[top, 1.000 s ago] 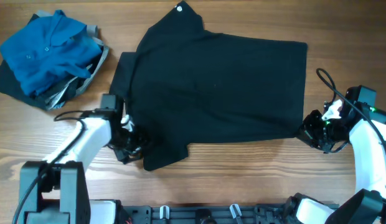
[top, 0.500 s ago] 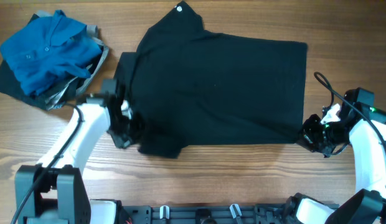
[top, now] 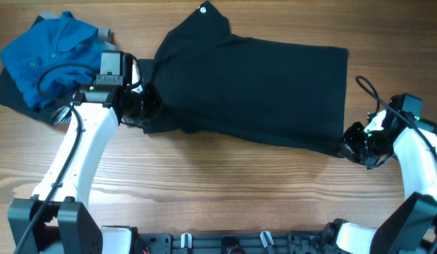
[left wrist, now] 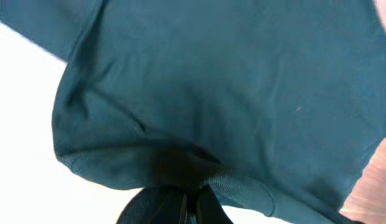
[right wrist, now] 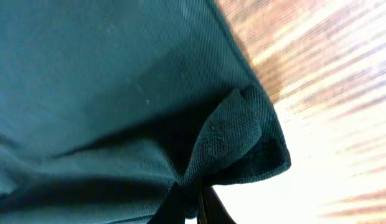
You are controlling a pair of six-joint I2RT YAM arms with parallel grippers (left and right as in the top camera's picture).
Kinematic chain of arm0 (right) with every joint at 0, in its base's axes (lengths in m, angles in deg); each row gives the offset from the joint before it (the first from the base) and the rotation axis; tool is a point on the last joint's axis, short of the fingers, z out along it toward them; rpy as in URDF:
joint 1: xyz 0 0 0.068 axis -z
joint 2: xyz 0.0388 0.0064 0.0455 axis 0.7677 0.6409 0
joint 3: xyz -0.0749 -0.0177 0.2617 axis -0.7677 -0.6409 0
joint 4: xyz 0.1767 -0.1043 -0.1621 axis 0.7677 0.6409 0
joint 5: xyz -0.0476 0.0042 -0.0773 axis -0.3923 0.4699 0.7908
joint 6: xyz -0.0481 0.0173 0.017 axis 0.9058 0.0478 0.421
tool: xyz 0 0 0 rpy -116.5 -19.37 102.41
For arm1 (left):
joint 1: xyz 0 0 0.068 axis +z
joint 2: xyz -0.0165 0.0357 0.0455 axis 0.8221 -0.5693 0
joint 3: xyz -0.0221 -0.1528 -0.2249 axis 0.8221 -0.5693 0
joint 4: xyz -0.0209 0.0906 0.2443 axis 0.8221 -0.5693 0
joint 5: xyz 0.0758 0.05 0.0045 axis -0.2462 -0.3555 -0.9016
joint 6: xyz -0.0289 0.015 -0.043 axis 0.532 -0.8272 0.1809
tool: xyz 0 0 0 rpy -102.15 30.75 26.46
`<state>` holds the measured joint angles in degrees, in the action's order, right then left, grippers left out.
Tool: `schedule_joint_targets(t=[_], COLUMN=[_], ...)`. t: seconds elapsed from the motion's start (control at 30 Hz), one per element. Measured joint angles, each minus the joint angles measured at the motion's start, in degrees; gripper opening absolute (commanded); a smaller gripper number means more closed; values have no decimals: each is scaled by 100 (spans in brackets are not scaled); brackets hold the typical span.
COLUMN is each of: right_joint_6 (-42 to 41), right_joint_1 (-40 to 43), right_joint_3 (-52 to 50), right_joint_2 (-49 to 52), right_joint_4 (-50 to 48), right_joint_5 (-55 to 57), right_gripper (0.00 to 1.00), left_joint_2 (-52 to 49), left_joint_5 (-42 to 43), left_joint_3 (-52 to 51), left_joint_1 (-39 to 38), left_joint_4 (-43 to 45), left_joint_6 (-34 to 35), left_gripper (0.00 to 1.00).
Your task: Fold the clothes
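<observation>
The shirt's flat far part lies spread open. My left gripper should carry the bunched edge outward over the cloth there and let it go.
A black shirt (top: 254, 88) lies spread across the middle of the wooden table (top: 225, 190). My left gripper (top: 142, 109) is shut on the shirt's left edge, which it holds bunched and lifted by the sleeve. In the left wrist view the dark cloth (left wrist: 230, 87) fills the frame, pinched at my left gripper (left wrist: 192, 208). My right gripper (top: 351, 148) is shut on the shirt's lower right corner. The right wrist view shows that corner (right wrist: 240, 140) puckered between the closed jaws of my right gripper (right wrist: 199, 208).
A pile of clothes with a blue polo shirt (top: 49, 60) on top sits at the table's far left, close behind my left arm (top: 77, 159). A cable (top: 370, 95) loops above my right arm (top: 416, 162).
My left gripper closed on the shirt's lower left part and carried it up and away from the front edge, folding that side over. The right gripper has stayed put, shut on its corner.
</observation>
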<state>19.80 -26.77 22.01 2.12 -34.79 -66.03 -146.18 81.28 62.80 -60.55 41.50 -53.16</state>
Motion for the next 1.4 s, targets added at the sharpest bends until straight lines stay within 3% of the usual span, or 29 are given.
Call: schedule_joint_targets(t=[0.27, 0.77, 1.4], right_joint_6=[-90, -173, -170], right_joint_1=[0, 0, -278], right_joint_3=[-2, 0, 0], right_joint_2=[188, 190, 190], right_joint_4=[-350, -538, -844], right_joint_5=[0, 0, -81], right_gripper=[4, 4, 5], left_joint_2=[-26, -793, -1213], left_joint_5=[-507, -933, -1209], left_joint_3=[0, 0, 0], left_joint_1=[-400, -424, -424], left_joint_4=[586, 2090, 1882], left_joint_6=[-208, -610, -804], left_gripper=[4, 4, 4])
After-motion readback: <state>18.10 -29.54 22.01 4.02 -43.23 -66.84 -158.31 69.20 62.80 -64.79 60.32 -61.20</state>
